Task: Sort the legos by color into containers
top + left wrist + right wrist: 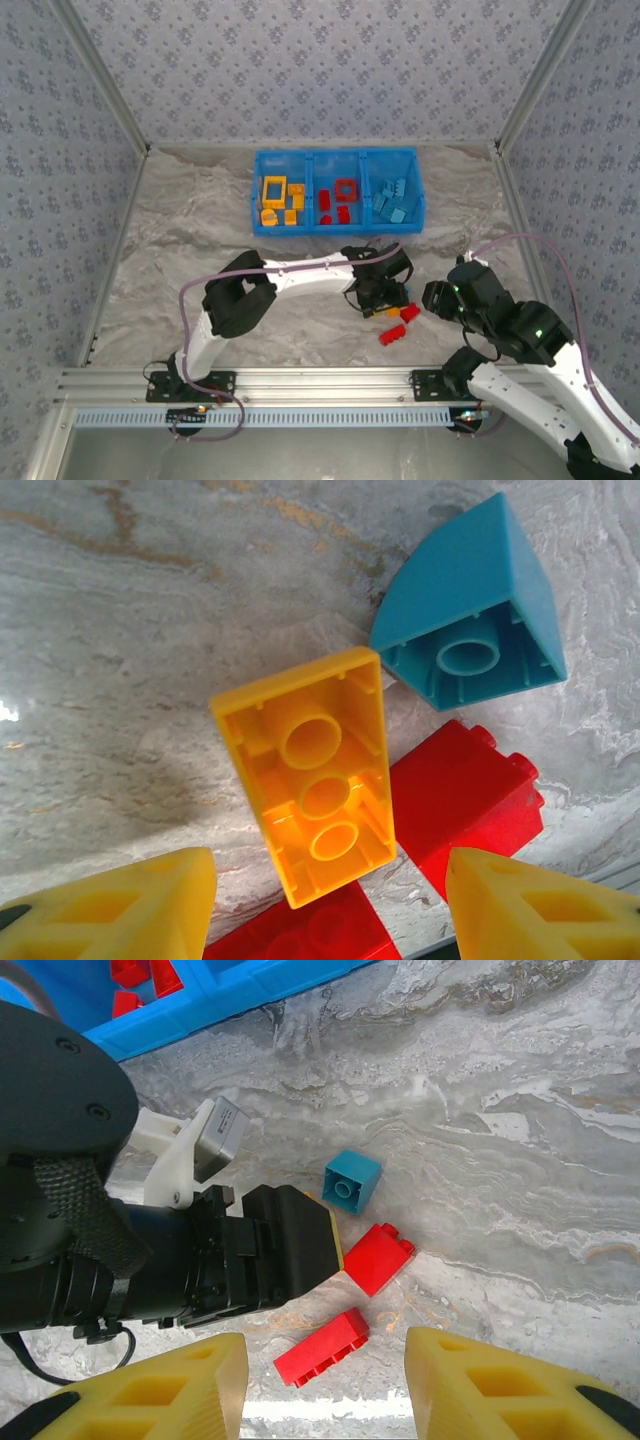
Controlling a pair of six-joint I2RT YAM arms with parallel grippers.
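Observation:
The left gripper will move down and outward next, onto the yellow lego's middle (393, 312) (318, 785), because its fingers reach around only the lego's near end.
A yellow lego (315, 770) lies underside up on the table, its near end between the yellow fingers (130, 905) of my open left gripper (328, 880), which do not touch it. Beside it lie a light blue lego (470, 610) and two red legos (465, 800) (310, 930). In the top view my left gripper (385, 298) hangs over this cluster. Just to the right, my right gripper (432, 298) is open and holds nothing. Its wrist view looks down on the long red lego (322, 1347), the short red lego (380, 1258) and the blue one (352, 1182). The bin's containers (336, 153) hold yellow, red and blue legos.
The blue bin stands at the back centre of the marble table (180, 230), well beyond the loose pieces. My left arm's black wrist (250, 1250) sits close to the left of the right gripper. Patterned walls close in the sides and a metal rail (300, 380) runs along the near edge.

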